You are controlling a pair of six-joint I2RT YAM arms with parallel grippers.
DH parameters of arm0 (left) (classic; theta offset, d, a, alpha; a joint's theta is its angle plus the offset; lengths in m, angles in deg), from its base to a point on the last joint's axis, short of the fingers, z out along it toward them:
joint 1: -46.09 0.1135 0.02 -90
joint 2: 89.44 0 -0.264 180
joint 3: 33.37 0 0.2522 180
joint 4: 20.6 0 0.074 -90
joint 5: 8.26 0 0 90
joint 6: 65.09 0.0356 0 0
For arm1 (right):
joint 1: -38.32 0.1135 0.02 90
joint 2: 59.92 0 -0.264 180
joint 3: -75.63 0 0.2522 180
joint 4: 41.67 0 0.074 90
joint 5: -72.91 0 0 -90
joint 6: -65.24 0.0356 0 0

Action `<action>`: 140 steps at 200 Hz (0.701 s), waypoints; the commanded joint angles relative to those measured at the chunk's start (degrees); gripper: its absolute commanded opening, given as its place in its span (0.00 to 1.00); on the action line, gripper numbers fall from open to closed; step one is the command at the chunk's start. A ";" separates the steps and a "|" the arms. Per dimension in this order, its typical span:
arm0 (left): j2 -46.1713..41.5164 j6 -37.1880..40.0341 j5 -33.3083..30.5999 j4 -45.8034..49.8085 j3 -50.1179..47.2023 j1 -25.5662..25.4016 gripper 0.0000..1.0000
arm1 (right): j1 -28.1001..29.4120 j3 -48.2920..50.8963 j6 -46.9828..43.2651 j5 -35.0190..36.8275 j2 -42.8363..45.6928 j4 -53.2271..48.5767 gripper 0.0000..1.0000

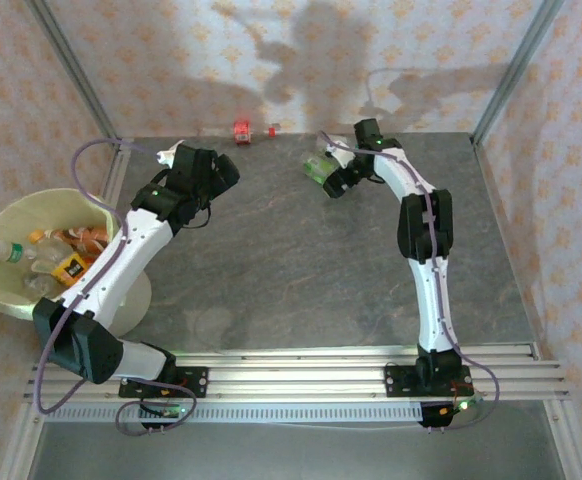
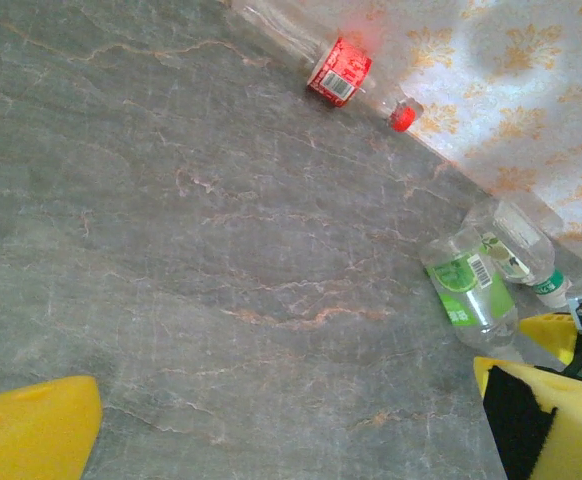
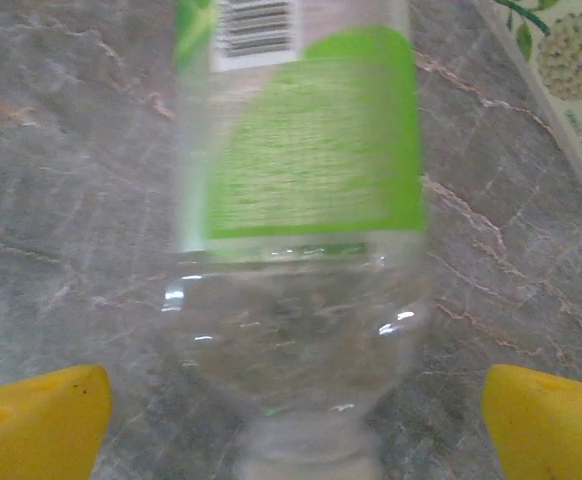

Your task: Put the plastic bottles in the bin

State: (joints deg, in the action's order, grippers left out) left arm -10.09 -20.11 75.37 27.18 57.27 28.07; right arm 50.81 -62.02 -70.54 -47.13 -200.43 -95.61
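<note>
My right gripper moves down and along the bottle onto the green label next, then closes, since the bottle's narrow neck lies between my open fingers.
A clear plastic bottle with a green label (image 3: 301,250) lies on the grey table between the yellow fingers (image 3: 36,425) of my right gripper (image 3: 291,430), which is open with a gap on each side. From above, that right gripper (image 1: 333,178) sits at this bottle (image 1: 319,168) near the back middle. A second bottle (image 2: 521,250) lies beside it (image 2: 466,285). A red-labelled bottle (image 1: 241,130) rests against the back wall. My left gripper (image 1: 221,172) hovers open and empty left of centre. The pale yellow-green bin (image 1: 1,290) stands at the left and holds several bottles (image 1: 71,265).
Patterned walls and metal posts close in the table at the back and sides. The left arm stretches past the bin's rim. A rail with both arm bases (image 1: 301,380) runs along the near edge. Bare grey tabletop (image 1: 291,270) lies between the arms.
</note>
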 commanded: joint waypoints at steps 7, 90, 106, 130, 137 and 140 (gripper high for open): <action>1.07 -0.56 -0.19 -1.24 -0.24 -0.22 1.00 | 1.49 0.23 0.22 5.96 0.75 4.59 0.97; 2.54 0.51 1.71 -2.23 -0.32 -0.25 1.00 | 3.80 -4.12 2.89 8.07 -4.13 6.18 0.94; 2.48 0.63 2.18 -2.59 -0.42 -0.25 1.00 | 4.10 -3.20 2.89 8.60 -4.26 6.07 0.92; 2.50 1.05 2.36 -2.94 -0.68 -0.25 1.00 | 4.21 -2.28 1.96 8.44 -3.49 5.40 0.85; 2.52 1.15 2.60 -3.20 -0.84 -0.26 1.00 | 4.21 -2.06 2.00 8.73 -3.22 5.45 0.83; 2.48 1.08 2.63 -3.33 -0.98 -0.22 1.00 | 4.16 -2.05 2.01 8.81 -3.05 5.48 0.81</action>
State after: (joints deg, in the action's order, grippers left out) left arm -7.88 -20.02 77.46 25.58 57.14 28.07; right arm 54.79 -64.34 -68.46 -39.94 -203.99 -89.91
